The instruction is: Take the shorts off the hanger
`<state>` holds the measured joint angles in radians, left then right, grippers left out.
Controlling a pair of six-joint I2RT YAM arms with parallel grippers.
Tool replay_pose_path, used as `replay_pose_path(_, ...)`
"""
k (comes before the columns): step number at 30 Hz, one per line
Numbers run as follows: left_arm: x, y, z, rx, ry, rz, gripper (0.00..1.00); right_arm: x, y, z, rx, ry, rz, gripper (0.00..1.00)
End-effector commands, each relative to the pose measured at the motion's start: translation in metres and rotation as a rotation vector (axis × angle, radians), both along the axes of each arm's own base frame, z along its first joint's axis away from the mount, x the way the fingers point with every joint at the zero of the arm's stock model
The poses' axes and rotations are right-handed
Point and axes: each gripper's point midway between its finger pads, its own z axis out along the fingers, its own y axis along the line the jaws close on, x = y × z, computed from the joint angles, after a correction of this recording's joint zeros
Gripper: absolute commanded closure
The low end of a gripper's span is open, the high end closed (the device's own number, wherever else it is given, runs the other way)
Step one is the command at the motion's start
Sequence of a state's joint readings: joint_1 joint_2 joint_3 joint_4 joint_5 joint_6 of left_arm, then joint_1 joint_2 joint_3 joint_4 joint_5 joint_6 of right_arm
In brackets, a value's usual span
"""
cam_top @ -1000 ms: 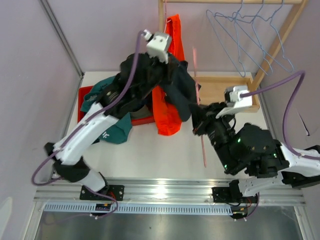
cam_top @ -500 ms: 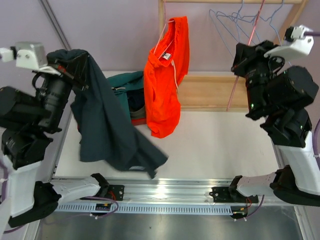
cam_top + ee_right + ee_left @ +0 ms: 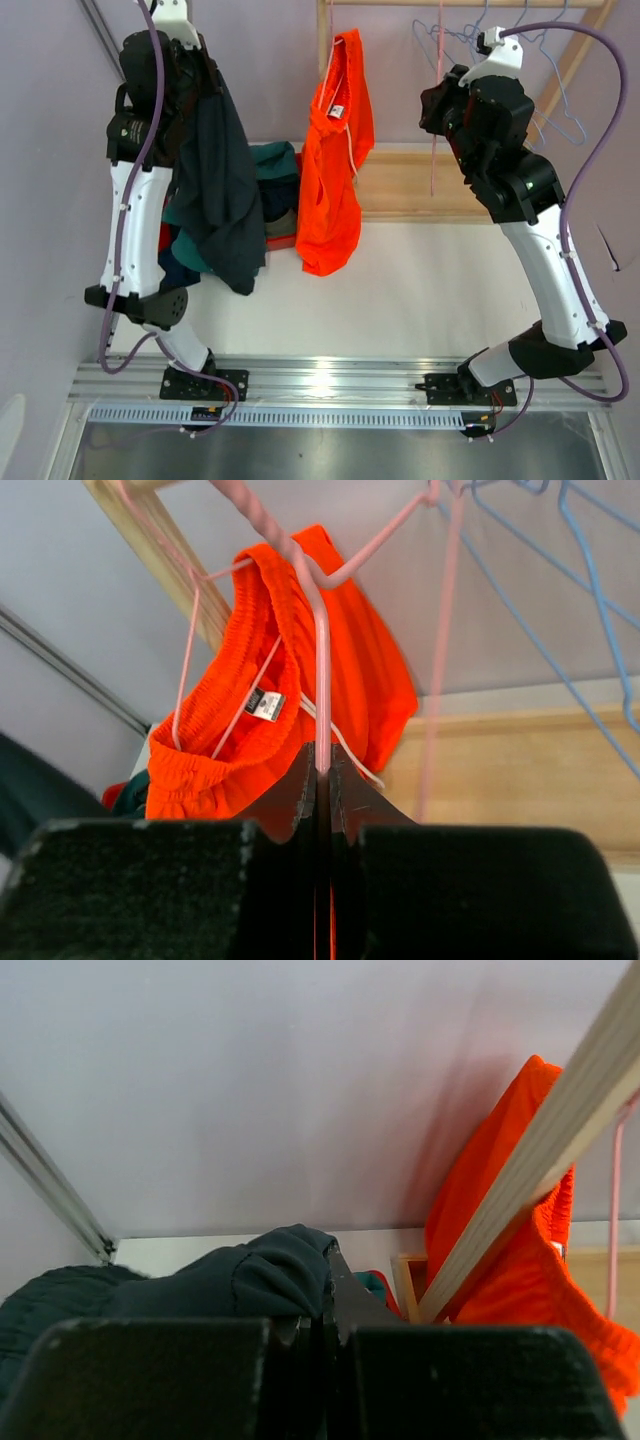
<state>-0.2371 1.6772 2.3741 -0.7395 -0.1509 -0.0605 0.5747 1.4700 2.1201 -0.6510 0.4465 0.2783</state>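
The right gripper moves the empty pink hanger outward toward the rack's wooden bar [image 3: 462, 3] next and lets go of the hanger's wire, since that bar lies outward of it.
My left gripper [image 3: 197, 78] is raised high at the back left and shut on the charcoal grey shorts [image 3: 222, 190], which hang down from it over the bin. In the left wrist view the jaws [image 3: 325, 1290] pinch a fold of the grey shorts [image 3: 230, 1278]. The bright orange shorts [image 3: 336, 150] hang on a pink hanger from the wooden rack [image 3: 325, 40]; they also show in both wrist views [image 3: 520, 1260] [image 3: 262, 730]. My right gripper [image 3: 441, 106] is shut on an empty pink hanger [image 3: 434, 155], its wire clamped between the jaws [image 3: 322, 765].
A red bin [image 3: 285, 241] at the back left holds teal shorts [image 3: 272, 160] and other dark shorts. Several empty blue wire hangers [image 3: 545, 60] hang on the rack's right side. The rack's wooden base [image 3: 400, 185] lies behind the orange shorts.
My left arm swung from the centre out to the back left, carrying the grey shorts over the bin. My right arm moved back toward the rack with the pink hanger.
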Motion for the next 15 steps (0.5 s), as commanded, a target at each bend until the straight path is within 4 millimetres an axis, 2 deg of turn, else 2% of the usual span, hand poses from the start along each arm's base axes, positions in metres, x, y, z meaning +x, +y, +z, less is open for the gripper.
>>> replay_pose_path(1,-0.002,0.002,0.039,-0.091,-0.103,-0.062,1.00,0.005,0.008,0.007,0.065,-0.031,0.066,1.00)
replay_pose_path(2,0.011,0.010,0.025,-0.093,-0.070,-0.038,1.00,0.010,0.011,-0.005,0.054,-0.009,0.067,1.00)
replay_pose_path(3,0.029,0.011,0.005,-0.095,-0.021,-0.028,1.00,0.015,0.008,-0.007,0.056,-0.008,0.061,1.00)
replay_pose_path(4,0.038,0.017,-0.007,-0.093,0.006,-0.013,1.00,0.017,0.008,-0.010,0.058,-0.005,0.058,1.00)
replay_pose_path(6,0.063,0.022,-0.048,-0.101,0.099,0.021,1.00,0.024,0.004,-0.018,0.065,0.006,0.056,1.00)
replay_pose_path(7,0.069,0.025,-0.065,-0.101,0.136,0.032,1.00,0.026,0.003,-0.020,0.066,0.008,0.054,1.00)
replay_pose_path(8,0.077,0.027,-0.072,-0.101,0.138,0.046,1.00,0.029,0.003,-0.024,0.065,0.015,0.053,1.00)
replay_pose_path(9,0.083,0.028,-0.093,-0.096,0.180,0.055,0.97,0.031,0.001,-0.024,0.067,0.012,0.050,1.00)
replay_pose_path(10,0.088,0.029,-0.115,-0.092,0.224,0.063,0.77,0.034,-0.002,-0.024,0.070,0.013,0.045,1.00)
replay_pose_path(11,0.090,0.028,-0.124,-0.096,0.237,0.063,0.56,0.038,-0.003,-0.026,0.067,0.017,0.045,1.00)
replay_pose_path(12,0.095,0.028,-0.155,-0.089,0.288,0.068,0.32,0.039,-0.003,-0.022,0.071,0.007,0.048,1.00)
replay_pose_path(13,0.095,0.028,-0.163,-0.089,0.302,0.072,0.02,0.042,-0.007,-0.021,0.070,0.005,0.041,1.00)
replay_pose_path(14,0.096,0.029,-0.171,-0.092,0.313,0.083,0.01,0.048,-0.006,-0.024,0.066,0.013,0.040,1.00)
replay_pose_path(15,0.096,0.032,-0.191,-0.086,0.360,0.102,0.01,0.049,-0.008,-0.017,0.073,-0.002,0.041,1.00)
